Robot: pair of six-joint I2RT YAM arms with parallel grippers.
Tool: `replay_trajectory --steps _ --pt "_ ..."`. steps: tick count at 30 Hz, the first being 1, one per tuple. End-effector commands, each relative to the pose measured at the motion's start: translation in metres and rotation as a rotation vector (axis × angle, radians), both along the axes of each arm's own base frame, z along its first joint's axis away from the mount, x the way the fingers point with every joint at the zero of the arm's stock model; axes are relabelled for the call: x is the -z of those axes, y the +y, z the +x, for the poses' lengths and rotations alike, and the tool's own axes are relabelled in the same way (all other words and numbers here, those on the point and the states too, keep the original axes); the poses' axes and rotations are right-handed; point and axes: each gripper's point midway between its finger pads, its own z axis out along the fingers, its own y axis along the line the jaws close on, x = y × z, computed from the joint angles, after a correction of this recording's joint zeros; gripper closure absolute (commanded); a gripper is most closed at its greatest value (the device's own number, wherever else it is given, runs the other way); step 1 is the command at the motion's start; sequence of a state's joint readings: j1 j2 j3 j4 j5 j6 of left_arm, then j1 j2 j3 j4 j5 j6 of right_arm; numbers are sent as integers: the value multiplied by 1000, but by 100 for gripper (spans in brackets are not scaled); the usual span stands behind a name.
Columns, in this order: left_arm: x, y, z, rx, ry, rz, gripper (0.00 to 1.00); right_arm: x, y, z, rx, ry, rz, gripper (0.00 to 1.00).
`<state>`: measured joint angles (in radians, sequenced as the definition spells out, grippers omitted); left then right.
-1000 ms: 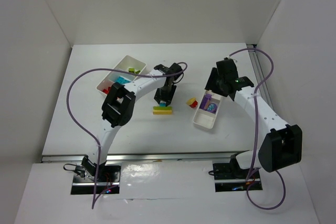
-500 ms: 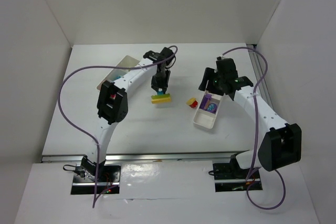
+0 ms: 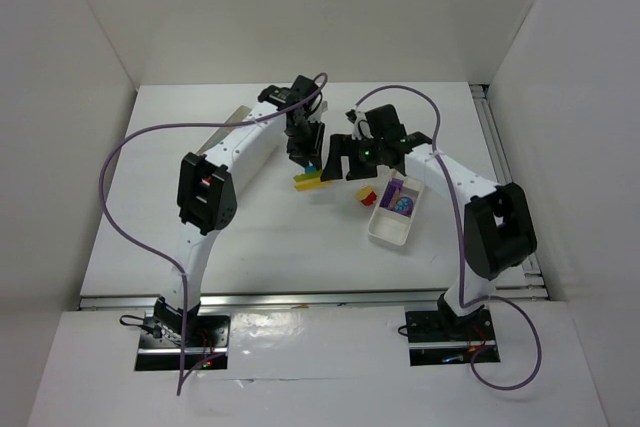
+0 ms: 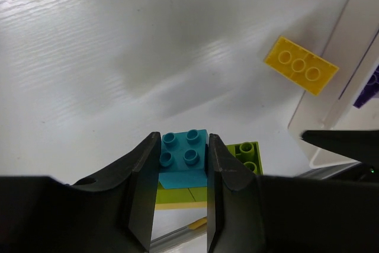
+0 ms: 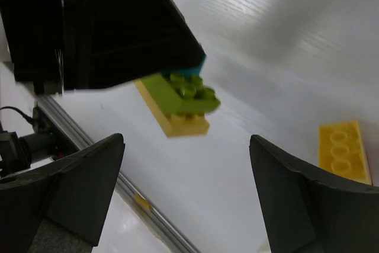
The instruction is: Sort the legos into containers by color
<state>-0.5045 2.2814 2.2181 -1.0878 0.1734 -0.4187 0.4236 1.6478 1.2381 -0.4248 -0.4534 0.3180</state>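
Next, my left gripper pulls its cyan-blue lego [image 4: 183,153] off the stack, then crosses to the longer tray, to the left in the top view.
My left gripper [image 3: 306,150] is shut on a cyan-blue lego [image 4: 183,153] that tops a stack of a lime green lego [image 4: 249,154] and a yellow plate [image 5: 178,120]. The stack [image 3: 310,179] hangs tilted just above the table. My right gripper [image 3: 338,165] is open and empty, right beside the stack; in its wrist view the stack lies ahead of the wide-open fingers [image 5: 77,185]. A loose yellow lego [image 3: 366,190] with a red one under it lies between the stack and the smaller tray [image 3: 388,228], which holds a purple lego [image 3: 403,205].
The longer tray [image 3: 237,115] is almost wholly hidden under my left arm. The yellow lego also shows in the left wrist view [image 4: 301,65] and in the right wrist view [image 5: 346,149]. White walls enclose the table on three sides.
My left gripper has carried the stack up and slightly forward, off the table. My right arm has swung left from over the smaller tray to beside the stack.
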Motion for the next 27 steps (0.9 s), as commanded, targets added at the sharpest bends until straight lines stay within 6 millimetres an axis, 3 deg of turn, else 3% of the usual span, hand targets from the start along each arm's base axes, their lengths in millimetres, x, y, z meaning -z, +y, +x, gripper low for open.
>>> replay_trajectory --steps 1,4,7,13,20,23,27 --pt "-37 -11 -3 35 -48 -100 100 -25 31 24 -69 -85 116 6" --pt "-43 -12 -3 19 -50 -109 100 -27 36 31 -34 -79 156 11" --pt "-43 -11 -2 6 -63 -107 100 -15 38 34 2 -47 169 14" --pt "-50 -11 0 -2 -66 -135 100 -9 43 36 44 -19 226 32" --pt "-56 -8 4 -10 -86 -145 100 -2 40 37 77 -3 218 33" --pt "-56 -8 4 -10 -86 -145 100 -1 41 37 84 3 224 49" --pt "-59 -2 8 -33 -96 -141 100 5 38 35 95 21 208 80"
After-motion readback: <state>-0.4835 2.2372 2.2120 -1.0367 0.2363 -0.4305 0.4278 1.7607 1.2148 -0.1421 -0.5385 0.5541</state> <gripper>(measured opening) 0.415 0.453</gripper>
